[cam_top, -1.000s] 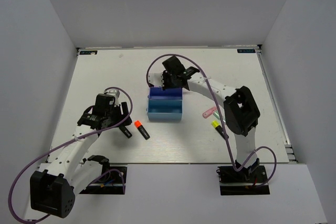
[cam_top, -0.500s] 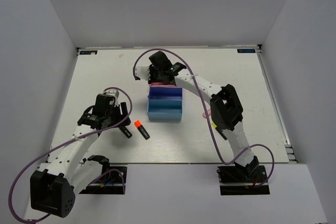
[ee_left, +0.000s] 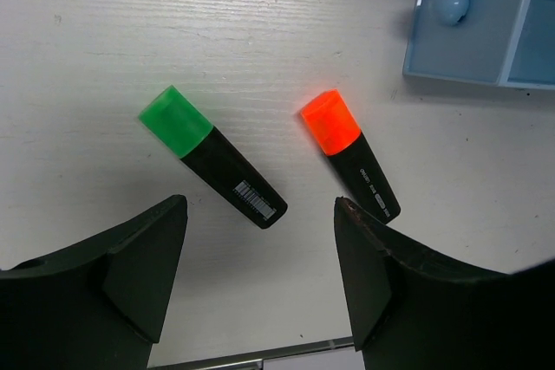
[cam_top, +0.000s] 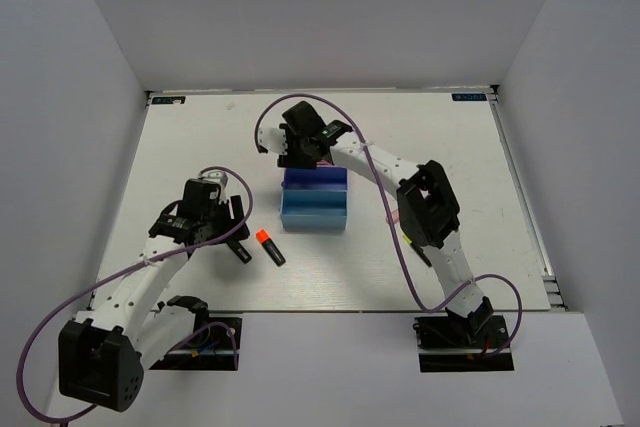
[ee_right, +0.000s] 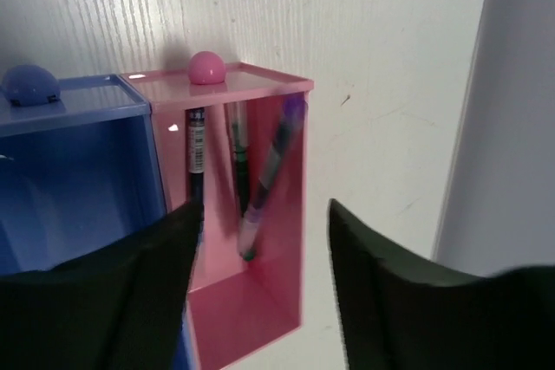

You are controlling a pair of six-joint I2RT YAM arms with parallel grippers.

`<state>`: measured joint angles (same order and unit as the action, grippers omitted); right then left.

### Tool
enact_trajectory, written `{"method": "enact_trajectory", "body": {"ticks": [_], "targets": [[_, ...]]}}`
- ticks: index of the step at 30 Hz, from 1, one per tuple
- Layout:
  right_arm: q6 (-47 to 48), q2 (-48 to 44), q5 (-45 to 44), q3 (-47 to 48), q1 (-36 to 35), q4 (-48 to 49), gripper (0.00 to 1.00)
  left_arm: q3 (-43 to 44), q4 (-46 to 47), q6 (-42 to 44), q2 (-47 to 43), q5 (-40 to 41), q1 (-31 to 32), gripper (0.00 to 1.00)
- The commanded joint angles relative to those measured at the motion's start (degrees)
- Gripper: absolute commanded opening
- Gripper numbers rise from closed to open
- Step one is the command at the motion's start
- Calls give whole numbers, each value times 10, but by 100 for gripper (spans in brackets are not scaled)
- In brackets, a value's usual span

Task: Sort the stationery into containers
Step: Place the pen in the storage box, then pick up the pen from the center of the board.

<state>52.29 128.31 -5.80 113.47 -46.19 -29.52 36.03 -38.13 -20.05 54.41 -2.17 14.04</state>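
The left gripper turns and comes down next onto the black body of the green-capped highlighter (cam_top: pixel 239 251) (ee_left: pixel 234 179) to close across it, as it lies at an angle to the open fingers.
Two black highlighters lie on the table in the left wrist view, one with a green cap (ee_left: pixel 212 160) and one with an orange cap (ee_left: pixel 351 158) (cam_top: pixel 268 245). My left gripper (ee_left: pixel 260 270) (cam_top: pixel 238 245) hovers open just short of them, holding nothing. The containers stand in a row: light blue tray (cam_top: pixel 313 215) (ee_left: pixel 473 49), dark blue tray (cam_top: pixel 315 183) (ee_right: pixel 78 171), pink tray (ee_right: pixel 260 301). My right gripper (ee_right: pixel 260 218) (cam_top: pixel 300 150) is open over the pink tray. Three slim pens lie in that tray: a black one (ee_right: pixel 196 140), a green one (ee_right: pixel 238 162) and a blurred purple one (ee_right: pixel 270 166).
White walls box the table in on the left, the back and the right. The back wall (ee_right: pixel 512 127) stands close to the pink tray in the right wrist view. A bit of a pink marker (cam_top: pixel 392 217) shows beside the right arm's elbow.
My right gripper has swung left over the pink tray and opened, and the purple pen now lies in that tray. The left arm has not moved.
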Motion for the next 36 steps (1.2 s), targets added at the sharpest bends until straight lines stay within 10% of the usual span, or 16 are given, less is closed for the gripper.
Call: {"method": "enact_trajectory", "body": {"ticks": [1, 6, 11, 17, 30, 36], "targets": [[-18, -12, -18, -3, 1, -11, 69, 4, 3, -10, 16, -16, -2, 79], [-69, -53, -32, -15, 4, -9, 69, 24, -37, -52, 48, 17, -2, 67], [-219, -147, -55, -66, 13, -15, 46, 39, -98, -138, 77, 60, 2, 62], [-344, -309, 48, -249, 36, -45, 73, 48, -93, -213, 135, 96, 20, 66], [-407, -553, 138, -527, 95, 28, 75, 83, -63, -263, 276, 148, 51, 60], [-430, -600, 169, -578, 126, 46, 75, 60, -48, -264, 297, 164, 50, 30]]}}
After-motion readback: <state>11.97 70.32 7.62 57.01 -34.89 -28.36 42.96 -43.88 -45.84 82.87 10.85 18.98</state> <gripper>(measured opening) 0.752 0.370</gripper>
